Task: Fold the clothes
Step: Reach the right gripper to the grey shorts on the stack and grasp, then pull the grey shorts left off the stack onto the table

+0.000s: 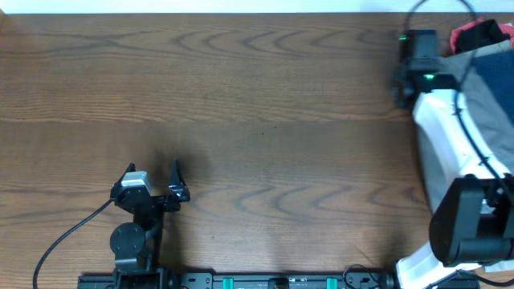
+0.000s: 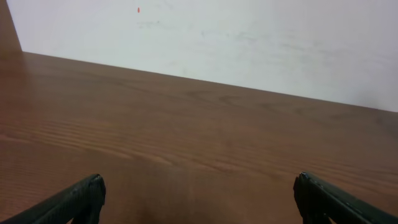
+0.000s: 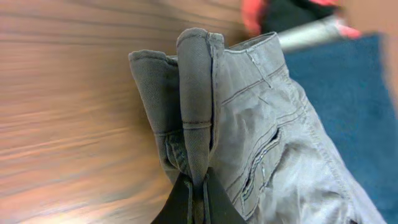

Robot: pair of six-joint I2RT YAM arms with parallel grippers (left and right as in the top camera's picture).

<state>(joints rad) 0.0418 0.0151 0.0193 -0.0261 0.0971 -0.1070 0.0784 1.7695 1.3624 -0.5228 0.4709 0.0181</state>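
Observation:
Next, my right gripper will draw to the left in the overhead view and release the fold, since the table's bare middle lies on that side of it.
The grey-green shorts (image 3: 261, 124) fill the right wrist view, with waistband edge and pocket seams showing. My right gripper (image 3: 198, 186) is shut on a bunched fold of their edge. In the overhead view the right gripper (image 1: 405, 80) is at the far right by the pile, where the grey-green shorts (image 1: 490, 100) lie beside a navy garment (image 1: 494, 68) and a red/black one (image 1: 474, 34). My left gripper (image 1: 152, 172) is open and empty over bare table at the front left; its fingers (image 2: 198, 199) frame only wood.
The brown wooden table (image 1: 257, 120) stretches across the view. A white wall (image 2: 249, 37) rises behind the table's far edge. A black cable (image 1: 72, 233) trails from the left arm. A navy cloth (image 3: 354, 112) lies under the shorts.

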